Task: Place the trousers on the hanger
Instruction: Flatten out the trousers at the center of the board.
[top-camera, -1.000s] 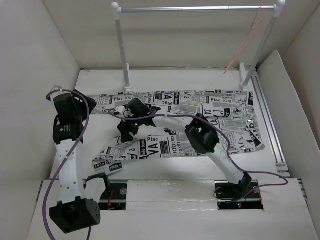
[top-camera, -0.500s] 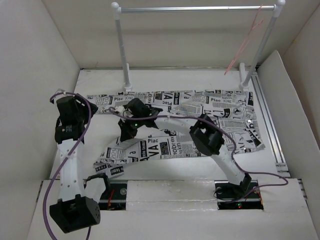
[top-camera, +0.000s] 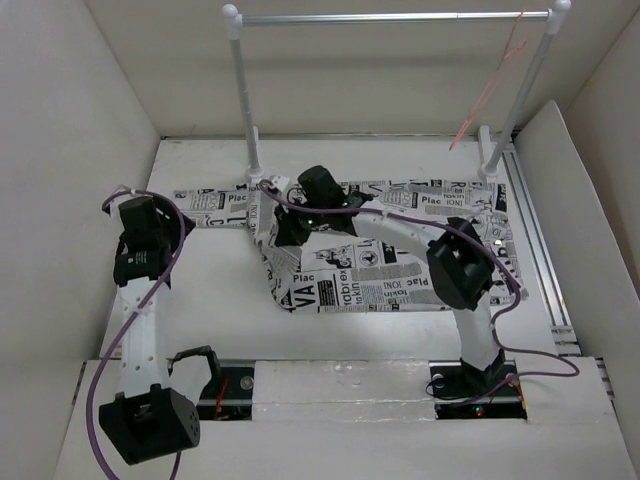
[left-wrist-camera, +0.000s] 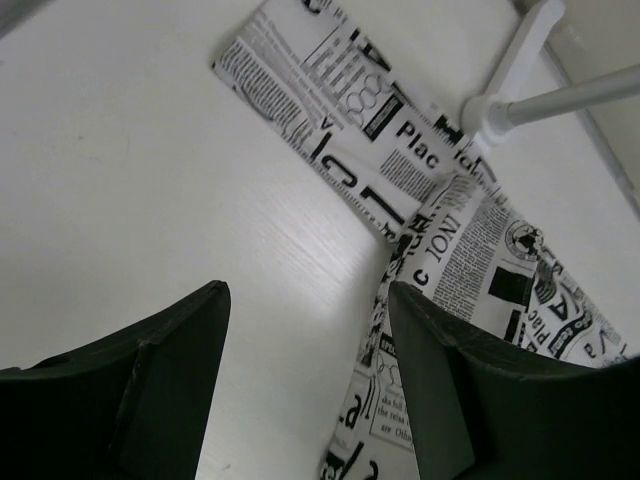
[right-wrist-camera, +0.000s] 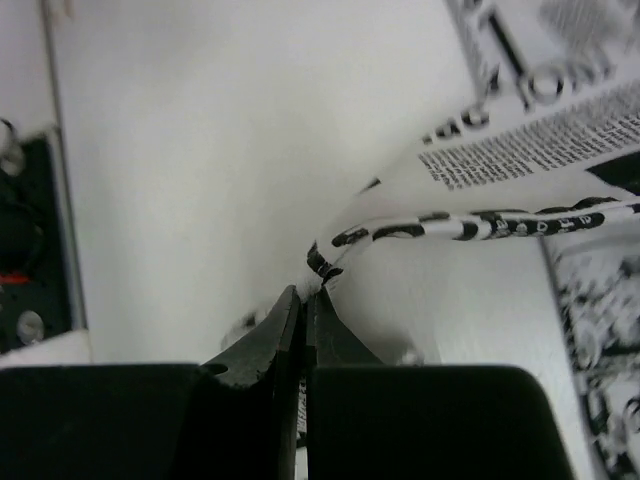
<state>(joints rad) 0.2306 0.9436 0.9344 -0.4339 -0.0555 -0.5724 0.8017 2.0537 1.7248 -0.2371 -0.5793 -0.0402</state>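
Observation:
My right gripper holds the trousers' fabric edge and will next move it toward the right in the top view and back, down onto their near leg (top-camera: 346, 271). The flat part of that leg lies uncovered.
The trousers (top-camera: 375, 285), white with black newsprint, lie spread on the table with the near leg drawn up into a fold. My right gripper (top-camera: 289, 233) is shut on a fabric edge of that leg; in the right wrist view the printed hem (right-wrist-camera: 470, 227) runs out from the shut fingertips (right-wrist-camera: 305, 296). My left gripper (top-camera: 160, 222) hovers open over bare table at the left. Nothing is between its fingers (left-wrist-camera: 305, 330), and a trouser leg (left-wrist-camera: 470, 250) lies just right of them. The thin pink hanger (top-camera: 480, 95) hangs at the right end of the rack.
A rack with white posts (top-camera: 245, 100) and a silver crossbar (top-camera: 390, 17) stands at the back, and its left foot (left-wrist-camera: 490, 115) sits by the trouser leg. White walls enclose the table. A metal rail (top-camera: 535, 250) runs along the right side.
My right gripper shut on the near trouser leg and carried it back and to the right, folding the leg over. The left arm shifted slightly toward me, still open.

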